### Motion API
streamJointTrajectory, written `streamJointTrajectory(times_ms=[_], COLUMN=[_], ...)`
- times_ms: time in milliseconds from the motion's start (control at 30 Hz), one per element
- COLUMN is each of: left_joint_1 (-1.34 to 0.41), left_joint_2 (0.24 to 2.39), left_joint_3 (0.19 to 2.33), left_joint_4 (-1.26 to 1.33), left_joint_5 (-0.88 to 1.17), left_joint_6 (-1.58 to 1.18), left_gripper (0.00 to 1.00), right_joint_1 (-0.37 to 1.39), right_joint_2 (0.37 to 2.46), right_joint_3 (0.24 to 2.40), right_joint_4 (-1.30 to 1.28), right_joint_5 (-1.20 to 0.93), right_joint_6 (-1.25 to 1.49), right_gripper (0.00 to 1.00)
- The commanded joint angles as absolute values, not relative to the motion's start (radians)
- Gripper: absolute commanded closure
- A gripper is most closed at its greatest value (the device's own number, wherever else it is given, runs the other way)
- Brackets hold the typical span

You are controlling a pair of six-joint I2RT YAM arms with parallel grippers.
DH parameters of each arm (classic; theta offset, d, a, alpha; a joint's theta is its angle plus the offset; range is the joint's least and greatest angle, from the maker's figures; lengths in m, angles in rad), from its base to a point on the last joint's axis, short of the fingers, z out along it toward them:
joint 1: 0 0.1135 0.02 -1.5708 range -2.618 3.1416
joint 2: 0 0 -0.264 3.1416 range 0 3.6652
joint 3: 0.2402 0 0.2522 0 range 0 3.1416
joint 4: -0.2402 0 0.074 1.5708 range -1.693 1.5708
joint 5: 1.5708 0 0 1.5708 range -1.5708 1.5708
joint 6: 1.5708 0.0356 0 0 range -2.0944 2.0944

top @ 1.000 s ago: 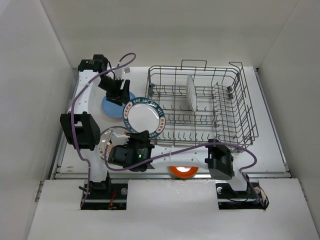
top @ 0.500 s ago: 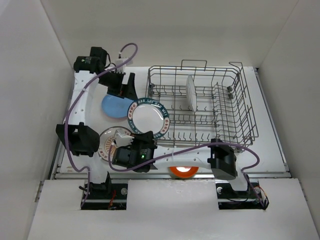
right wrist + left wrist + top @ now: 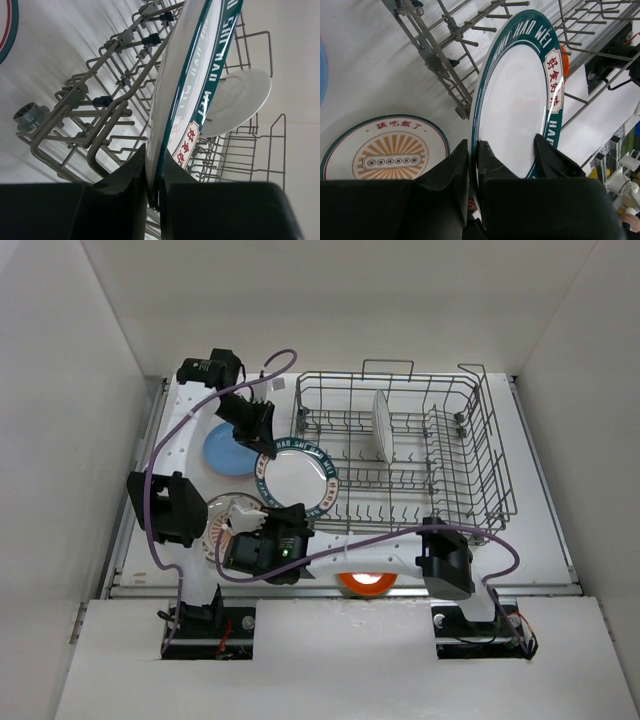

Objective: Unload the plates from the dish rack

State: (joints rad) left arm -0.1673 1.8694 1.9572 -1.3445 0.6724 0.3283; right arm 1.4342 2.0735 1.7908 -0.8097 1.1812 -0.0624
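The white plate needs to go next with my left gripper to the left in the top view, back and down onto the sunburst-patterned plate beside the rack.
A white plate with a teal lettered rim [image 3: 293, 480] is held tilted just left of the grey wire dish rack [image 3: 450, 480]. My left gripper [image 3: 265, 445] is shut on its upper-left rim; in the left wrist view the jaws [image 3: 474, 145] pinch the plate's [image 3: 517, 105] edge. My right gripper [image 3: 290, 512] is shut on its lower rim, fingers flanking the edge [image 3: 152, 155]. One white plate [image 3: 382, 425] stands upright in the rack.
A blue plate [image 3: 222, 450] and a sunburst-patterned plate [image 3: 222, 525] lie flat on the table left of the rack. An orange plate [image 3: 365, 582] sits at the front edge, partly under my right arm. White walls enclose the table.
My left arm swung right from over the blue plate to the teal-rimmed plate; its jaws opened wide, then shut on the rim. The right gripper stayed on the plate.
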Motion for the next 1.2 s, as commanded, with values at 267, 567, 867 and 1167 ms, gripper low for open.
streamJointTrajectory(times_ms=[267, 567, 867, 1167], left_joint_1=[-0.072, 0.192, 0.388, 0.399], left_joint_2=[1.867, 1.887, 1.767, 1.749], left_joint_3=[2.075, 2.201, 1.792, 1.536], left_joint_4=[-1.441, -1.585, -1.503, -1.408], left_joint_5=[0.755, 1.127, 0.712, 0.506], left_joint_6=[0.308, 0.448, 0.610, 0.648], left_gripper=[1.00, 1.00, 1.00, 1.00], right_joint_1=[1.437, 1.384, 1.106, 0.856], right_joint_2=[2.048, 1.674, 1.503, 1.586], right_joint_3=[1.867, 1.766, 1.645, 1.601], right_joint_4=[-0.959, -0.714, -0.804, -0.839], right_joint_5=[1.319, 0.775, 0.709, 0.500], right_joint_6=[0.150, 0.232, 0.478, 0.604], right_gripper=[0.09, 0.05, 0.01, 0.01])
